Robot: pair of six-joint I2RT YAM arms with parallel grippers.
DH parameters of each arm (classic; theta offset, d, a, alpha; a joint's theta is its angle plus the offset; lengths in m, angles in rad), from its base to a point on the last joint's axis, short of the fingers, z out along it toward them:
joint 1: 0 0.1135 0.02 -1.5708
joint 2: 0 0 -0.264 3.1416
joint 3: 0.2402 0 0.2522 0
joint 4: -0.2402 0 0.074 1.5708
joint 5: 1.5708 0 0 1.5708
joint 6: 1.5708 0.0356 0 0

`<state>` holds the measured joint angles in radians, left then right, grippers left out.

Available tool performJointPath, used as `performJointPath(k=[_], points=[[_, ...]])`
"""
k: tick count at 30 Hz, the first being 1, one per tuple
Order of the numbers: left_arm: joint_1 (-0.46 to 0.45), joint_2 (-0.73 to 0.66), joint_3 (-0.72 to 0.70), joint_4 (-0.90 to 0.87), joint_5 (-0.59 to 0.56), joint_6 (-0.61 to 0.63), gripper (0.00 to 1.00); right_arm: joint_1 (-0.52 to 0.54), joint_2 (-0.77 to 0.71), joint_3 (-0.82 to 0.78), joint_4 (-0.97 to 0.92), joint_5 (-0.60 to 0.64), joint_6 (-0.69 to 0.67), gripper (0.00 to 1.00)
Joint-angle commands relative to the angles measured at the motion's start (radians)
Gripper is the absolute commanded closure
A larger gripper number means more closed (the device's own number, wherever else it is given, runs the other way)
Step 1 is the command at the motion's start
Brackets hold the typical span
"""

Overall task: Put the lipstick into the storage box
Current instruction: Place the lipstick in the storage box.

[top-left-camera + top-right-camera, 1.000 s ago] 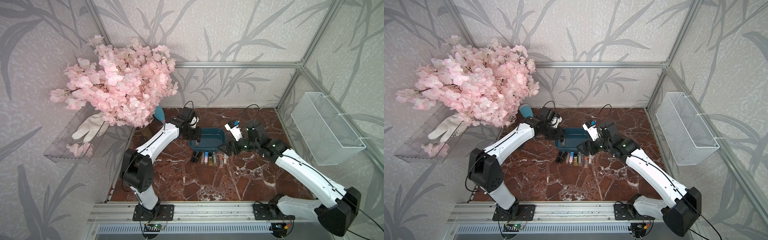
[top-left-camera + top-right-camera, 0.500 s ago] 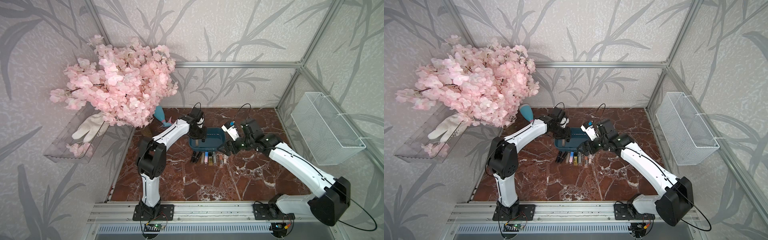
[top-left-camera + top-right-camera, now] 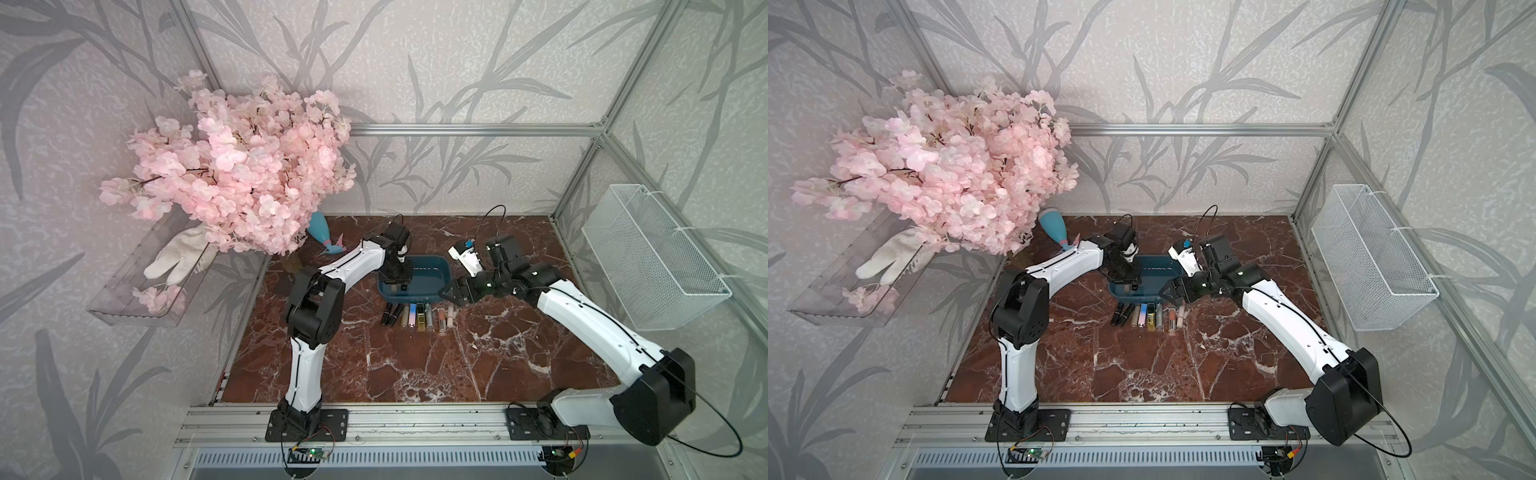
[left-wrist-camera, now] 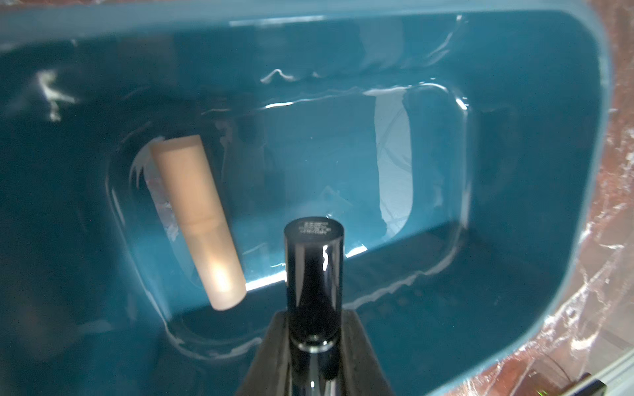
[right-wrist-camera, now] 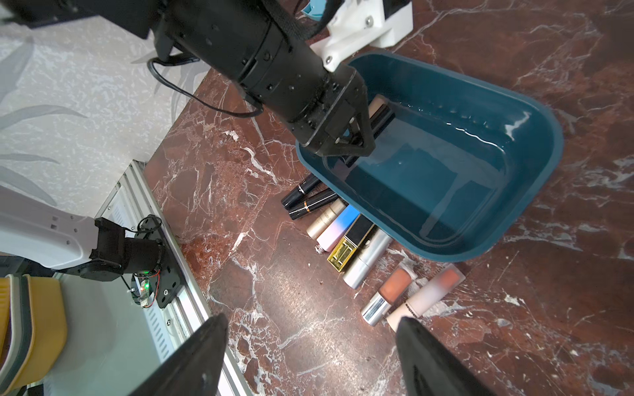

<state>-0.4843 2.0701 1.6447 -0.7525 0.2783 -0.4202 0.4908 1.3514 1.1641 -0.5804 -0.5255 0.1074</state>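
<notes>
The glossy black lipstick should go down onto the bottom of the box beside the beige lipstick (image 4: 199, 219) next, because that part of the bottom is empty. I will lower my left gripper toward the beige lipstick and let go there.
The storage box (image 3: 432, 277) (image 3: 1160, 277) is a dark teal tub on the marble floor. My left gripper (image 3: 401, 282) (image 3: 1129, 284) (image 4: 314, 329) hangs over the box's left end, shut on a glossy black lipstick (image 4: 314, 271) (image 5: 381, 119) that points down into it. A beige lipstick (image 4: 199, 219) (image 5: 377, 102) lies on the box floor (image 4: 308, 144). My right gripper (image 3: 446, 296) (image 3: 1165, 293) (image 5: 312, 319) is open and holds nothing, by the box's front right corner. Several more lipsticks (image 3: 417, 316) (image 5: 356, 240) lie in a row in front of the box (image 5: 446, 178).
A white wire basket (image 3: 652, 266) hangs on the right wall. Pink blossom branches (image 3: 237, 183) spread over the back left, above a teal spray bottle (image 3: 322, 232). A clear tray (image 3: 124, 307) with a white glove is on the left wall. An aluminium rail (image 3: 415, 419) bounds the front.
My left gripper has carried the black lipstick from the box's left edge to over its inside, the arm folding up steeper. The right gripper stayed open near the box corner.
</notes>
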Motion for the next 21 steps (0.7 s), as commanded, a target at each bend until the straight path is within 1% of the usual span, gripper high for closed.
performJointPath(k=[1, 9, 15, 21], points=[[-0.006, 0.028, 0.040, 0.009, -0.046, -0.013, 0.87, -0.003, 0.007, 0.019, 0.001, -0.025, -0.002, 0.18], [-0.005, 0.094, 0.119, -0.053, -0.114, 0.014, 0.87, -0.003, 0.015, 0.014, 0.011, -0.039, 0.003, 0.18], [-0.001, 0.142, 0.166, -0.089, -0.143, 0.026, 0.87, -0.004, 0.017, 0.014, 0.012, -0.042, 0.002, 0.18], [0.002, 0.157, 0.176, -0.109, -0.170, 0.031, 0.87, -0.006, 0.019, 0.012, 0.014, -0.042, 0.000, 0.18]])
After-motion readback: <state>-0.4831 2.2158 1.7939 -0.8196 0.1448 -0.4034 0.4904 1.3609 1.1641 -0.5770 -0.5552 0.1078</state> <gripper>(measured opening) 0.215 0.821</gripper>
